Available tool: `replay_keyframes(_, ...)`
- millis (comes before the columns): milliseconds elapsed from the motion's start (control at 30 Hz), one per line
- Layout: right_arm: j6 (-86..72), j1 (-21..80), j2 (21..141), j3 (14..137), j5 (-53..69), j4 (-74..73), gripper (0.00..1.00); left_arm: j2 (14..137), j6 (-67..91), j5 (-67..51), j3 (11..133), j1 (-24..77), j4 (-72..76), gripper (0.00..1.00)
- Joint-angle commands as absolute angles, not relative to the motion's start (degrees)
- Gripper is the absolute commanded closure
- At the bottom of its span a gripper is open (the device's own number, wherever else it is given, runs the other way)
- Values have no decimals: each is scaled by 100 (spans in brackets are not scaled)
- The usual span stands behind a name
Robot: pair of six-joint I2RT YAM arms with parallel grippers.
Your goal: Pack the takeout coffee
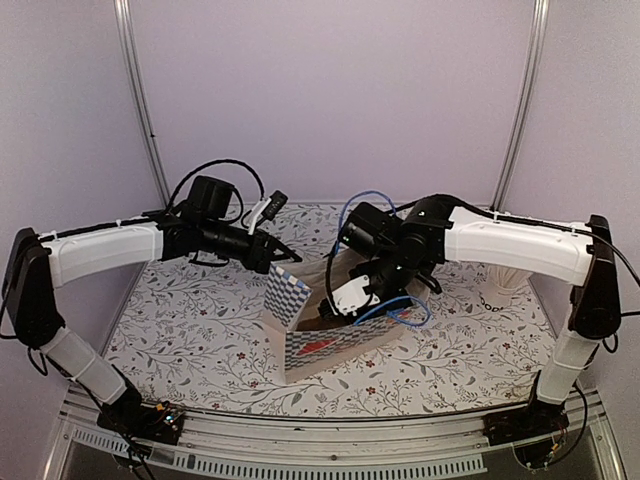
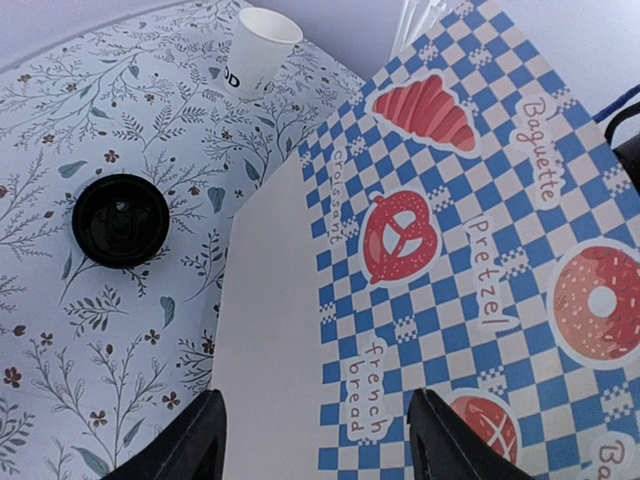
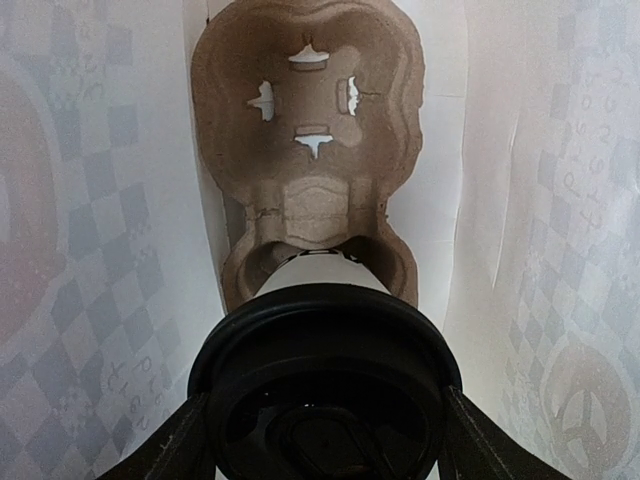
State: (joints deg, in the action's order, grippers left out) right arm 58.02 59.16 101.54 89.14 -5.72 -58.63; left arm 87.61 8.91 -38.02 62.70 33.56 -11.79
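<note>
My right gripper lowers with the cup into the carrier's near hole next and releases the cup's lid, because the white cup's side still shows above the hole's rim.
The takeout coffee (image 3: 320,275), a white cup under a round black lid (image 3: 325,380), hangs inside the paper bag (image 3: 90,250). My right gripper (image 3: 327,440) is shut on it, one finger on each side of the lid. The cup's base sits at the near well of a brown pulp cup carrier (image 3: 310,130) on the bag's floor. In the top view the right gripper (image 1: 358,298) reaches into the blue checkered bag (image 1: 320,345). My left gripper (image 1: 288,256) hovers at the bag's upper left corner. Its jaws (image 2: 315,440) stand open over the bag's side (image 2: 470,230), holding nothing.
A loose black lid (image 2: 120,220) lies on the floral tablecloth behind the bag. A lidless white cup (image 2: 255,50) stands farther back. A white cup of sticks (image 1: 503,285) stands at the right under the right arm. Blue cable (image 1: 400,312) loops over the bag's mouth.
</note>
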Motion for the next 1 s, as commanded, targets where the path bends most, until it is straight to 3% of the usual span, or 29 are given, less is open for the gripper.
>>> replay_keyframes(0, 5647, 5905, 10540, 9314, 41, -6978, 52, 8521, 746, -3750, 6120, 3161, -1355, 35)
replay_keyframes(333, 5503, 5906, 10885, 9469, 600, -7775, 52, 8484, 738, -3821, 6068, 3077, -1339, 35)
replay_keyframes(967, 5515, 5590, 11248, 8565, 1006, -6869, 52, 8490, 776, -3860, 5994, 3029, -1294, 35)
